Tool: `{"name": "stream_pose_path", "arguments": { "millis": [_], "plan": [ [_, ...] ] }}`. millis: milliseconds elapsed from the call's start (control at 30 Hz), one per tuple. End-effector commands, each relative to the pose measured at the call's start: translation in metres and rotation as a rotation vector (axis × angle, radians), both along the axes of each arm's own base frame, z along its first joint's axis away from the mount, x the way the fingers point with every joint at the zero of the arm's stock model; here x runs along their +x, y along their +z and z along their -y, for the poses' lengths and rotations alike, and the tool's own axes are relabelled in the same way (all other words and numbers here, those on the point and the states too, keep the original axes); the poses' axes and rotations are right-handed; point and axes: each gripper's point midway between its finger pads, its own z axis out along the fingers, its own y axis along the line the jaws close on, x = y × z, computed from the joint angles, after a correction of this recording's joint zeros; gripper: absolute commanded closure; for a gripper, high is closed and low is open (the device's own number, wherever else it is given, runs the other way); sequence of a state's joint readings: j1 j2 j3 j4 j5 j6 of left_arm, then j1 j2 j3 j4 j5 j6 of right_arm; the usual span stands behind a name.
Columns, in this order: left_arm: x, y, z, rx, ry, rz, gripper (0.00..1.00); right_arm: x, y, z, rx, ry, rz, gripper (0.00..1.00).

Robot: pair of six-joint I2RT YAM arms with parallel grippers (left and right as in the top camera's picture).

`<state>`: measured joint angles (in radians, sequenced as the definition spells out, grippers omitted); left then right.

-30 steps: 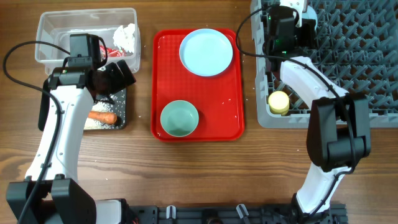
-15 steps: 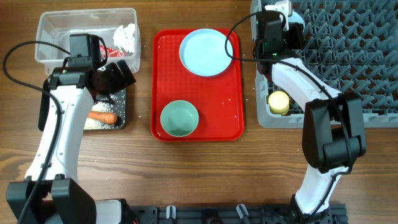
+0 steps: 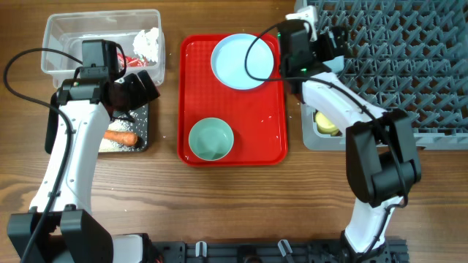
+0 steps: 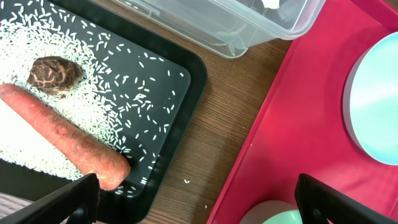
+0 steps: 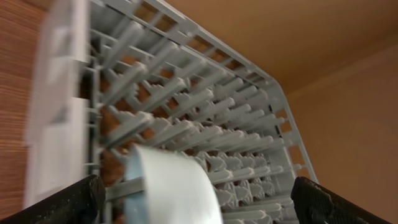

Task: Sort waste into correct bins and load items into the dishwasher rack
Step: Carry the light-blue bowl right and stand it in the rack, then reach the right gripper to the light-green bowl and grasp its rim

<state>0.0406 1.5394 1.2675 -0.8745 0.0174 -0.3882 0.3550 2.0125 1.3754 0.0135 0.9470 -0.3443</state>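
I need to move my right gripper back from the rack [image 3: 409, 66] next, tilt it down and lower it onto the mint-green bowl's rim on the rack side, as the white bowl already stands among pegs.
My right gripper [image 3: 327, 45] is open at the left end of the grey dishwasher rack [image 3: 409, 66]. In the right wrist view a white bowl [image 5: 171, 186] stands on edge among the rack's pegs [image 5: 205, 118], between the spread jaws and touching neither. A yellow cup [image 3: 327, 121] sits in the rack's near left corner. My left gripper [image 3: 141, 86] hangs open and empty over the black tray [image 3: 143, 136], which holds a carrot piece [image 4: 62, 140], a brown lump [image 4: 56, 70] and rice [image 4: 124, 93]. The clear tub [image 3: 66, 33] holds tissue [image 3: 148, 42] and a red wrapper [image 3: 129, 61].
A red serving tray [image 3: 256, 109] lies between the bins and the rack, carrying the pale blue plate [image 3: 242, 61] and the mint-green bowl [image 3: 211, 139]. A few rice grains [image 4: 185, 182] lie on the wood between the black tray and the red tray.
The right gripper has gone from shut to open, letting go of the white bowl in the rack, and has swung left toward the rack's left edge. The left arm has not moved.
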Motion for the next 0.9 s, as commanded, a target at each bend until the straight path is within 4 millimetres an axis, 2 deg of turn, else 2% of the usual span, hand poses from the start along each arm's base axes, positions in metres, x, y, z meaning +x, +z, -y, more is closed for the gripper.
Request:
{"name": "stream_pose_path", "arguments": {
  "millis": [0, 233, 300, 333, 433, 467, 567, 667, 767, 867],
  "plan": [
    [0.002, 0.006, 0.0, -0.012, 0.011, 0.02, 0.0, -0.005, 0.027, -0.012, 0.014, 0.01, 0.059, 0.0],
    [0.002, 0.006, 0.0, -0.012, 0.011, 0.02, 0.0, -0.016, 0.072, -0.024, 0.079, 0.029, 0.159, 0.0],
    [0.002, 0.006, 0.0, -0.012, 0.011, 0.02, 0.0, -0.025, 0.077, -0.04, 0.146, 0.07, 0.158, 0.0],
    [0.002, 0.006, 0.0, -0.012, 0.011, 0.02, 0.0, -0.029, 0.074, -0.05, 0.178, 0.103, 0.134, 0.0],
    [0.002, 0.006, 0.0, -0.012, 0.011, 0.02, 0.0, -0.053, 0.048, -0.101, 0.379, 0.272, -0.026, 0.0],
    [0.002, 0.006, 0.0, -0.012, 0.011, 0.02, 0.0, -0.068, 0.032, -0.127, 0.49, 0.347, -0.12, 0.0],
    [0.002, 0.006, 0.0, -0.012, 0.011, 0.02, 0.0, -0.108, 0.003, -0.184, 0.731, 0.516, -0.359, 0.0],
    [0.002, 0.006, 0.0, -0.012, 0.011, 0.02, 0.0, -0.143, -0.008, -0.221, 0.949, 0.614, -0.541, 0.0],
    [0.002, 0.006, 0.0, -0.012, 0.011, 0.02, 0.0, -0.159, -0.016, -0.238, 1.039, 0.659, -0.637, 0.03],
    [0.002, 0.006, 0.0, -0.012, 0.011, 0.02, 0.0, -0.163, -0.039, -0.235, 1.02, 0.636, -0.685, 0.05]
  ]
}}
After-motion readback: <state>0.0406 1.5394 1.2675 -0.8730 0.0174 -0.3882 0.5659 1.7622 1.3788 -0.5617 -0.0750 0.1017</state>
